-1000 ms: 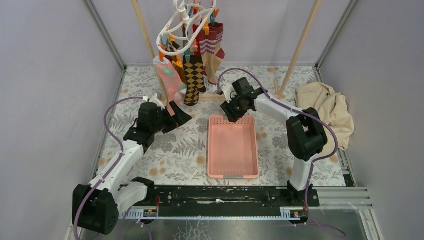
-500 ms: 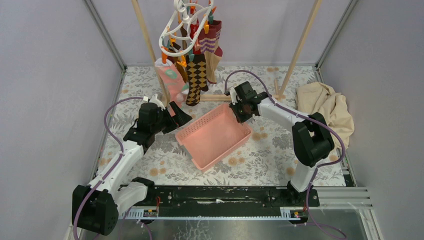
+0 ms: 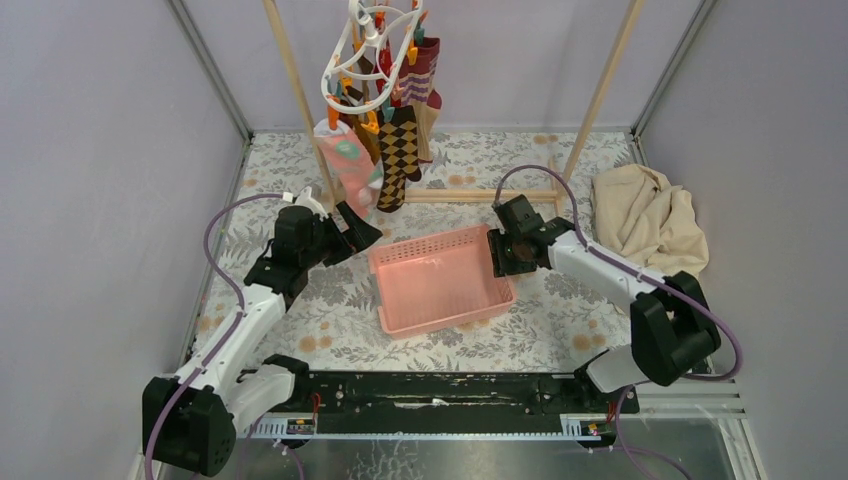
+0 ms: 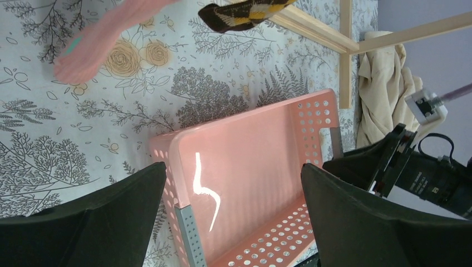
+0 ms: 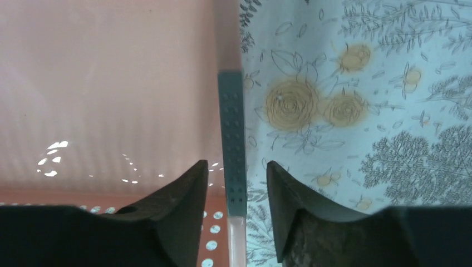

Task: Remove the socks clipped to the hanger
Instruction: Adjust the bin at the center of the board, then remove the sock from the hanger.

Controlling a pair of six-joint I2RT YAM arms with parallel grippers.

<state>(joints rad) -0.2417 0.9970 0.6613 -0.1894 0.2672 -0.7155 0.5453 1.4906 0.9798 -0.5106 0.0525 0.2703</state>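
Observation:
I need to move my left gripper outward next, to the left in its wrist view, onto the pink sock's lower edge (image 3: pixel 361 203) (image 4: pixel 78 68), because that toe end hangs below its clip.
The white hanger (image 3: pixel 368 52) hangs at the back from a wooden rack, with several socks (image 3: pixel 395 150) clipped under it: pink, argyle, maroon-striped and others. My left gripper (image 3: pixel 356 228) is open, raised, just in front of the socks and left of a pink basket (image 3: pixel 430 243). In the left wrist view my gripper (image 4: pixel 234 167) is wide open and empty, with the pink sock's toe (image 4: pixel 89 41) and the argyle sock's toe (image 4: pixel 245 12) ahead. My right gripper (image 3: pixel 497 255) straddles the basket's right wall. In the right wrist view its fingers (image 5: pixel 237 164) stand either side of the rim (image 5: pixel 231 122) with gaps.
The wooden rack's poles (image 3: pixel 295 90) rise at the back and its base bar (image 3: pixel 470 195) lies on the floral tablecloth. A crumpled beige cloth (image 3: pixel 650 215) lies at the right. Grey walls close in on both sides. The basket holds nothing.
My right gripper dragged and turned the pink basket from lengthwise to crosswise, moving right and nearer, then loosened off the rim. The hanger with the socks has swung slightly. The left arm stayed put.

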